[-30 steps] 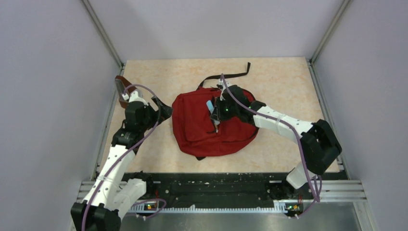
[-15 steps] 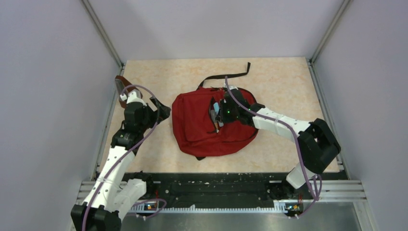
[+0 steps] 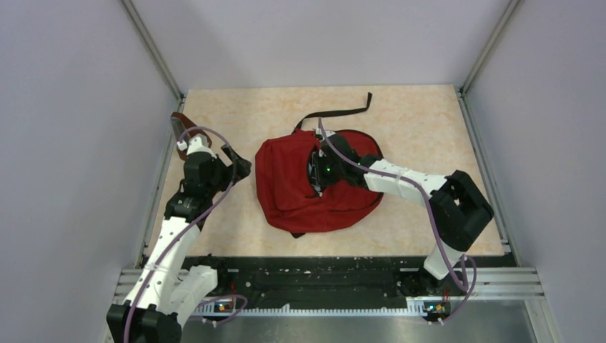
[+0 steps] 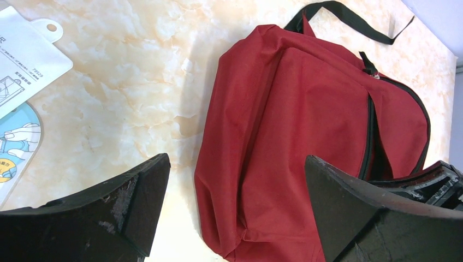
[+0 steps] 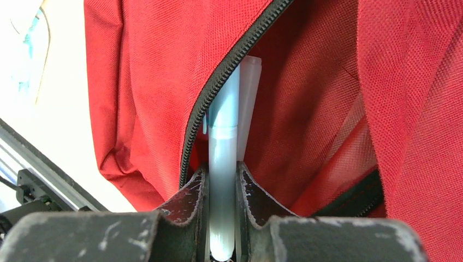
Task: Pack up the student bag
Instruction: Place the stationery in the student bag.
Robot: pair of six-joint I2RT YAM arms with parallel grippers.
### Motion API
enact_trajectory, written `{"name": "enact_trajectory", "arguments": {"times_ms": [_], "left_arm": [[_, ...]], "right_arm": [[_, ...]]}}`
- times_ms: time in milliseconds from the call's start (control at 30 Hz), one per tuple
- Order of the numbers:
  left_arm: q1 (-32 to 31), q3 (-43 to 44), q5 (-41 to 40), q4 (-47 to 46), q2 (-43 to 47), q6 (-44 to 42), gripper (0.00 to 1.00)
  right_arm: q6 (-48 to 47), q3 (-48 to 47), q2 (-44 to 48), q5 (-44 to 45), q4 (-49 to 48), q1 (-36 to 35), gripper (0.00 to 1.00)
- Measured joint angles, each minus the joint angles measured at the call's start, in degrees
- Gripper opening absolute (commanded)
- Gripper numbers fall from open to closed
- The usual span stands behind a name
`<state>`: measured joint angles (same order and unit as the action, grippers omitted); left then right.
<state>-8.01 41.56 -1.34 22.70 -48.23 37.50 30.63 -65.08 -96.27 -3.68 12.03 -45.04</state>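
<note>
The blue printed packet [image 4: 17, 146] lies below my fingers and to their left in the wrist view, so my left gripper goes down and sideways onto it next.
The student bag [image 3: 293, 187], a dark-red backpack with black zippers, lies flat mid-table, with its main zipper [image 5: 218, 93] open. My right gripper [image 3: 315, 170] is at that opening, shut on a pale-blue pen [image 5: 222, 158]. The pen's capped end points into the bag's red interior. A second clear, tube-like piece [image 5: 248, 103] sits alongside the pen. My left gripper [image 3: 240, 165] is open and empty, just left of the bag. In the left wrist view the bag [image 4: 306, 125] fills the space between and beyond my spread fingers [image 4: 139, 188].
A black strap [image 3: 336, 111] trails from the bag toward the back. A small brown pouch [image 3: 179, 126] lies at the far left edge. A white printed packet [image 4: 22, 60] lies on the table left of the bag. Side walls are close on both sides.
My right gripper has moved left and down into the bag's opening with the pen, which no longer shows from above. The left arm has barely shifted.
</note>
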Motion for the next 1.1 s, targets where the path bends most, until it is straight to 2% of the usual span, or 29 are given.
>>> {"name": "enact_trajectory", "arguments": {"times_ms": [100, 233, 367, 633, 800, 900, 1100], "left_arm": [[0.3, -0.2, 0.0, 0.1, 0.0, 0.0, 0.98], [0.8, -1.0, 0.2, 0.1, -0.1, 0.0, 0.98], [1.2, -1.3, 0.5, 0.1, -0.3, 0.0, 0.98], [2.1, -3.4, 0.5, -1.2, -1.2, 0.3, 0.98], [3.7, -6.2, 0.0, -3.4, -3.2, 1.4, 0.98], [7.7, -8.1, -0.9, -5.9, -5.6, 2.2, 0.98], [21.2, -12.9, -5.0, -9.1, -10.4, 6.2, 0.98]], "right_arm": [[-0.4, -0.7, -0.4, -0.9, -0.3, 0.0, 0.09], [-1.1, -2.5, -2.3, -1.0, -0.4, -0.1, 0.32], [-2.0, -2.9, -3.0, -0.7, -0.4, -0.1, 0.46], [-3.9, -2.9, -2.7, 1.2, -0.5, -0.1, 0.56], [-5.7, -2.3, 0.6, 2.6, -0.4, -0.1, 0.64], [-6.8, -0.8, 4.6, 4.0, -0.3, -0.1, 0.71], [-8.6, 1.7, 11.6, 5.6, -0.9, -0.2, 0.76]]}}
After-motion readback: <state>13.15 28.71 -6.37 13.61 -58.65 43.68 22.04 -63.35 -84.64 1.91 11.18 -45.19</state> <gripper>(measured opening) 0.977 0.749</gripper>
